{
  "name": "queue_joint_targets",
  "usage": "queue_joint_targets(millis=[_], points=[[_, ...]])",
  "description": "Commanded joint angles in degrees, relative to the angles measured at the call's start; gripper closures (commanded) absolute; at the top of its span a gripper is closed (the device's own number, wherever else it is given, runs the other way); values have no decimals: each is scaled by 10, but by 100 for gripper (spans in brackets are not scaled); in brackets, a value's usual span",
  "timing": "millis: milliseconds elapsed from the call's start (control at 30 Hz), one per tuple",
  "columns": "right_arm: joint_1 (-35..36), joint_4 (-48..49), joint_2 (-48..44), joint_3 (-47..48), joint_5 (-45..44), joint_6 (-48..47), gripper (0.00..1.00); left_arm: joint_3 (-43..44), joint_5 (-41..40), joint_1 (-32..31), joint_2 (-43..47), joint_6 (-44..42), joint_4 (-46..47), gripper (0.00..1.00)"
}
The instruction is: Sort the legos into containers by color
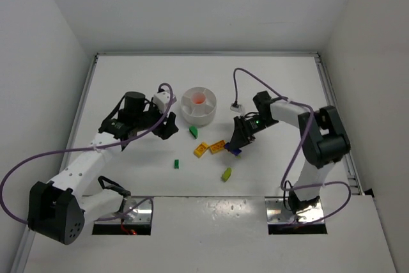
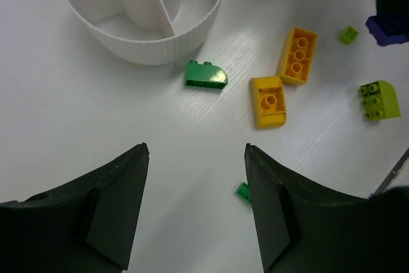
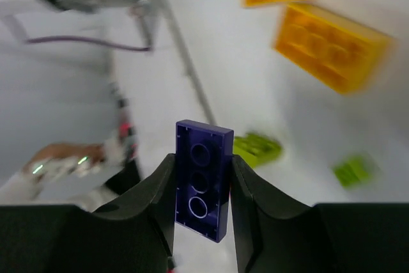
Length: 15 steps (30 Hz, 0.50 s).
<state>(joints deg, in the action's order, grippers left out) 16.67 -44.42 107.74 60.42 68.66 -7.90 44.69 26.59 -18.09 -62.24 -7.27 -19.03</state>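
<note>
The dark purple brick [image 3: 203, 180] goes outward past the yellow bricks in my right gripper next, tilts downward and comes down there, since bare table shows beyond them.
The round white dish [image 1: 199, 106] stands at the table's middle back, with a red-orange bit [image 1: 199, 99] in its centre well. Before it lie a green brick [image 1: 193, 131], two yellow-orange bricks [image 1: 201, 149] [image 1: 217, 146], a tiny green bit [image 1: 177, 163] and a lime brick [image 1: 226, 174]. My right gripper [image 1: 235, 147] is shut on a dark purple brick [image 3: 203, 180], held just above the table right of the yellow bricks. My left gripper [image 2: 197, 151] is open and empty, left of the dish [image 2: 140, 55], over bare table near the green brick [image 2: 206, 75] and the tiny green bit [image 2: 243, 192].
A tiny lime bit [image 2: 348, 34] lies by the purple brick [image 2: 388, 28]. White walls close the table at the back and both sides. Purple cables [image 1: 239, 84] loop from both arms. The arm bases stand at the near edge.
</note>
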Motion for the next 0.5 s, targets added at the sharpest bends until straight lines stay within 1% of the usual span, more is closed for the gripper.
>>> queue_joint_targets(millis=[0, 33, 67, 167, 267, 300, 367, 400, 467], points=[[-14, 245, -123, -59, -214, 183, 88, -1, -40, -8, 13, -6, 26, 33], [-14, 245, -145, -59, -245, 183, 88, -1, -45, -14, 13, -6, 26, 33], [-14, 245, -145, -59, -292, 183, 88, -1, -45, -14, 13, -6, 26, 33], [-19, 264, -157, -72, -358, 183, 88, -6, -67, -26, 19, -6, 26, 33], [-19, 271, -146, -66, -396, 183, 80, -7, -73, -26, 19, 0, 26, 33], [-19, 263, -136, -52, -404, 183, 76, -7, -73, -26, 19, 0, 26, 33], [-19, 248, -115, -38, -417, 183, 72, -7, -73, -26, 13, 0, 26, 33], [-19, 248, -97, -24, -423, 183, 65, -7, -73, -26, 13, 0, 26, 33], [-19, 235, -83, -13, -438, 189, 56, -7, -78, -26, 13, 0, 26, 33]])
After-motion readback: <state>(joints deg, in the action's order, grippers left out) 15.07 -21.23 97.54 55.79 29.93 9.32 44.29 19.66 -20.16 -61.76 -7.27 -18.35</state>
